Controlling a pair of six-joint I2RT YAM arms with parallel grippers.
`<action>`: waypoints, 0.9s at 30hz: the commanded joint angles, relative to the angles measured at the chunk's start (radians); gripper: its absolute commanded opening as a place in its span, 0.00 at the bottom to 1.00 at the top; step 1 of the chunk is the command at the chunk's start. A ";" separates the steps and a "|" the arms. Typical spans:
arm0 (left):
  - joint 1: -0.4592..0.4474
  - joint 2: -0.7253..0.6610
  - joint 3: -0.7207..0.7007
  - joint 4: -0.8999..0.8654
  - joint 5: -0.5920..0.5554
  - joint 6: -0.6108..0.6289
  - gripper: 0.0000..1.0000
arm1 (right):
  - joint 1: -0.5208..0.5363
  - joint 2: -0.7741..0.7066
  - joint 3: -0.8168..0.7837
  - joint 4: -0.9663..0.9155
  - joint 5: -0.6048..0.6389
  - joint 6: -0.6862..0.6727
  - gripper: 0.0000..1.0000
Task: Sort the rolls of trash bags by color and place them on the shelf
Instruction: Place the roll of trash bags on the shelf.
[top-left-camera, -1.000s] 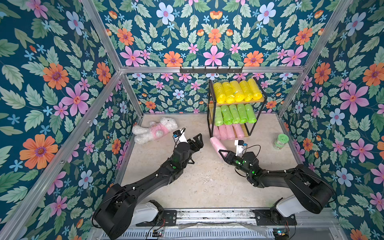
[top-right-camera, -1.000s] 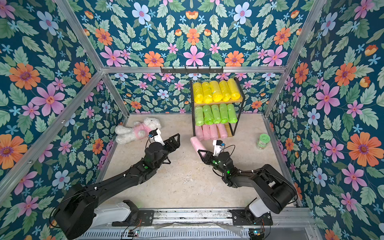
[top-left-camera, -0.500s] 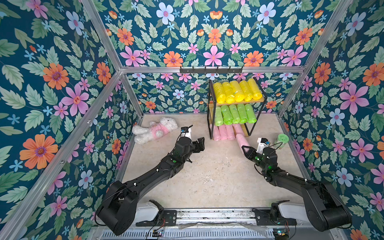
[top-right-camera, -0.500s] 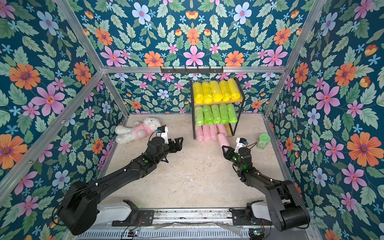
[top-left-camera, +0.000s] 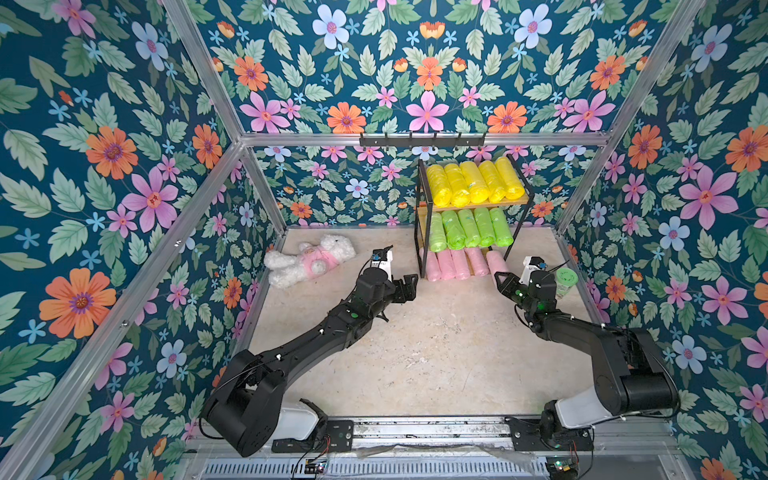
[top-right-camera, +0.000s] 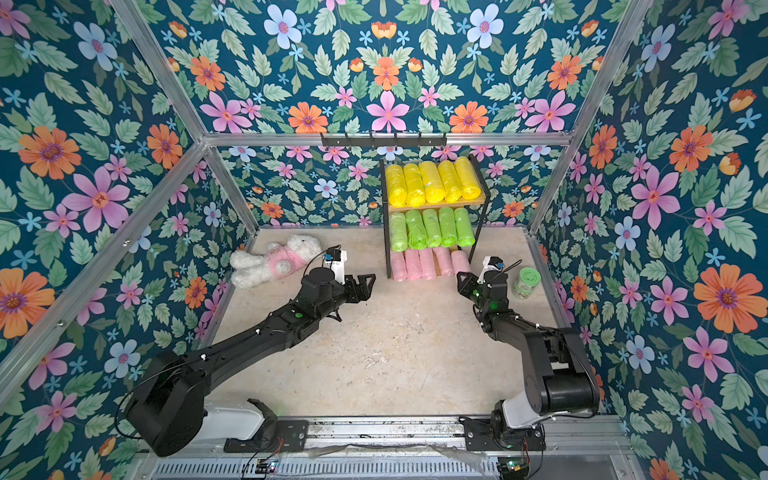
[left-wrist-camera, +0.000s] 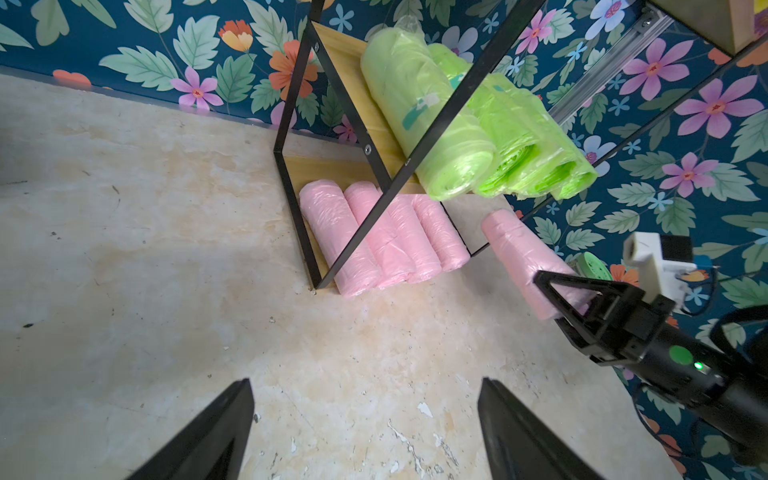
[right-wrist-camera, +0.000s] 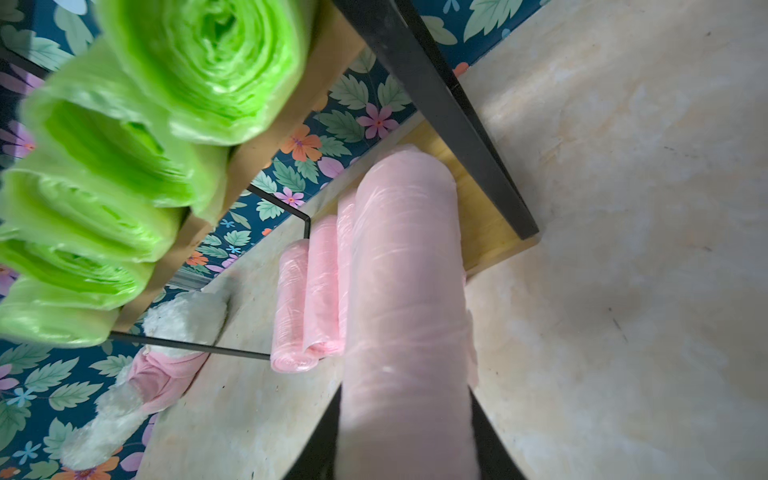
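The bare end of the shelf's bottom board is empty, so my right gripper needs to go down and push outward next, slide its pink roll onto it and let go.
The shelf stands at the back right, with yellow rolls on its top tier, green rolls in the middle and pink rolls at the bottom. My right gripper is shut on one more pink roll. That roll's far end points at the right end of the bottom board, beside the pink row. The right wrist view shows both fingers pressed against the held pink roll. My left gripper hangs open and empty over the floor, left of the shelf's front post.
A white plush toy in a pink shirt lies at the back left. A green-lidded jar stands by the right wall, just behind my right wrist. A black hook rail runs along the back wall above the shelf.
My right arm has carried the pink roll from mid-floor back and right to the shelf's bottom tier. The left gripper has drifted slightly right, toward the shelf, and stayed open.
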 joint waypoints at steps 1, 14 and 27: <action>0.001 0.004 0.011 -0.009 0.025 0.010 0.90 | 0.000 0.050 0.045 0.073 0.015 -0.019 0.32; 0.001 0.023 0.019 -0.017 0.052 0.005 0.89 | 0.001 0.223 0.136 0.065 0.038 -0.045 0.32; 0.001 0.026 0.027 -0.029 0.056 0.002 0.89 | 0.000 0.254 0.149 0.072 0.005 -0.055 0.32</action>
